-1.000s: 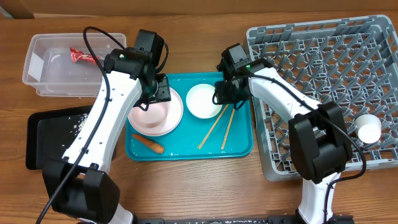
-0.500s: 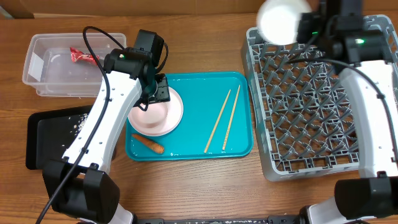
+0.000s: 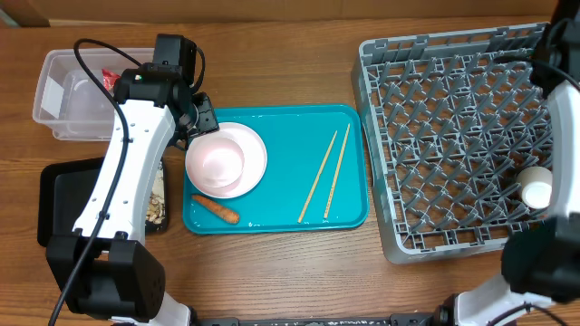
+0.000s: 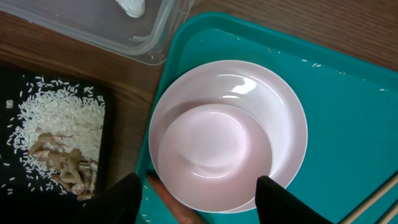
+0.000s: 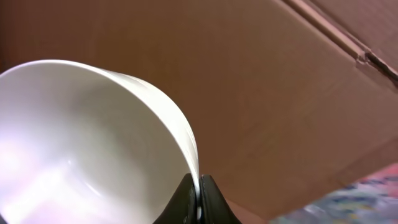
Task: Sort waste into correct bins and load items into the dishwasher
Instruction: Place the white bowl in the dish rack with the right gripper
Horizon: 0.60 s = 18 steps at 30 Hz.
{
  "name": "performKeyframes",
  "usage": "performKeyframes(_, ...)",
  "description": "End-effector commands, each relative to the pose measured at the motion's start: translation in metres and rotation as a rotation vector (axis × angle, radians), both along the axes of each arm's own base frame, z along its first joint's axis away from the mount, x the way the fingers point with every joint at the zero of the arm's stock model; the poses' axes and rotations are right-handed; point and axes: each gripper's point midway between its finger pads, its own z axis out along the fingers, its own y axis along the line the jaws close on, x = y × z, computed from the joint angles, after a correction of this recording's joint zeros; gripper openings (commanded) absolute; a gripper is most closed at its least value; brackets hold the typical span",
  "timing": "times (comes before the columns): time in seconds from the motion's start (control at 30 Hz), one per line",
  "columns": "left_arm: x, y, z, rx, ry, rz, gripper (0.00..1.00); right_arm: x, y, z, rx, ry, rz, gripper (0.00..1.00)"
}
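Observation:
My right gripper holds the white bowl and should bring it down next onto the grey rack's slots beyond the small white cup (image 3: pixel 536 190), since those slots are empty.
My left gripper (image 4: pixel 202 208) is open and empty, hovering over the back left rim of the pale-pink plate (image 4: pixel 283 106). The pale-pink bowl (image 4: pixel 214 146) sits on that plate. In the overhead view the left gripper (image 3: pixel 197 116) is at the plate's (image 3: pixel 256 156) upper left. The orange carrot (image 3: pixel 217 210) lies on the teal tray in front of the plate. Two chopsticks (image 3: pixel 326 177) lie on the tray's right half. My right gripper (image 5: pixel 199 194) is shut on the white bowl's (image 5: pixel 93 143) rim, raised out of the overhead view. A small white cup (image 3: pixel 536 190) sits in the grey rack (image 3: pixel 444 136).
The clear tub (image 3: pixel 54 109) at the back left holds the red wrapper (image 3: pixel 111 78) and a white tissue wad (image 4: pixel 130 5). The black tray (image 3: pixel 54 204) holds rice and beige shell scraps (image 4: pixel 62 168). The teal tray (image 3: pixel 349 213) lies between the bins and the rack. Brown cardboard (image 5: pixel 298 81) fills the right wrist view.
My right gripper lifted the white bowl off the teal tray, over the rack's back edge and out of the overhead view. My left gripper drew back left, still over the plate's rim.

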Motion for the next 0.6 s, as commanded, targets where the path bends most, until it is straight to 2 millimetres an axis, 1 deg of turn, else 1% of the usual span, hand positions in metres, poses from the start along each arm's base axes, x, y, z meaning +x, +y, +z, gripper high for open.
performKeyframes(0.0, 0.0, 0.0, -0.001, 0.006, 0.008, 0.0, 0.61, 0.007, -0.014, -0.05, -0.028, 0.156, -0.079, 0.04)
performKeyframes(0.03, 0.0, 0.0, -0.001, 0.004, 0.008, -0.001, 0.61, 0.013, -0.015, -0.066, -0.019, 0.192, -0.078, 0.04)
performKeyframes(0.1, 0.0, -0.004, -0.001, -0.017, 0.008, -0.007, 0.61, 0.021, -0.015, -0.091, -0.008, 0.249, -0.071, 0.04)
performKeyframes(0.13, 0.001, -0.004, -0.001, -0.02, 0.004, -0.008, 0.61, 0.027, -0.012, -0.105, -0.001, 0.286, -0.061, 0.04)
performKeyframes(0.2, 0.004, -0.005, 0.0, -0.021, -0.007, -0.008, 0.62, 0.035, -0.003, -0.123, 0.005, 0.323, -0.039, 0.04)
performKeyframes(0.27, 0.004, -0.005, 0.0, -0.021, -0.008, -0.008, 0.62, 0.039, 0.004, -0.13, 0.01, 0.317, -0.03, 0.04)
performKeyframes(0.3, 0.004, -0.005, 0.0, -0.021, -0.008, -0.008, 0.62, 0.045, 0.015, -0.141, 0.045, 0.315, 0.006, 0.04)
performKeyframes(0.37, 0.004, -0.005, 0.0, -0.021, -0.008, -0.008, 0.62, 0.049, 0.025, -0.15, 0.079, 0.308, 0.033, 0.04)
performKeyframes(0.47, 0.004, -0.004, 0.0, -0.02, -0.009, -0.008, 0.64, 0.057, 0.045, -0.168, 0.16, 0.329, 0.107, 0.04)
performKeyframes(0.57, 0.004, -0.004, 0.0, -0.02, -0.008, -0.009, 0.64, 0.06, 0.06, -0.177, 0.208, 0.356, 0.153, 0.04)
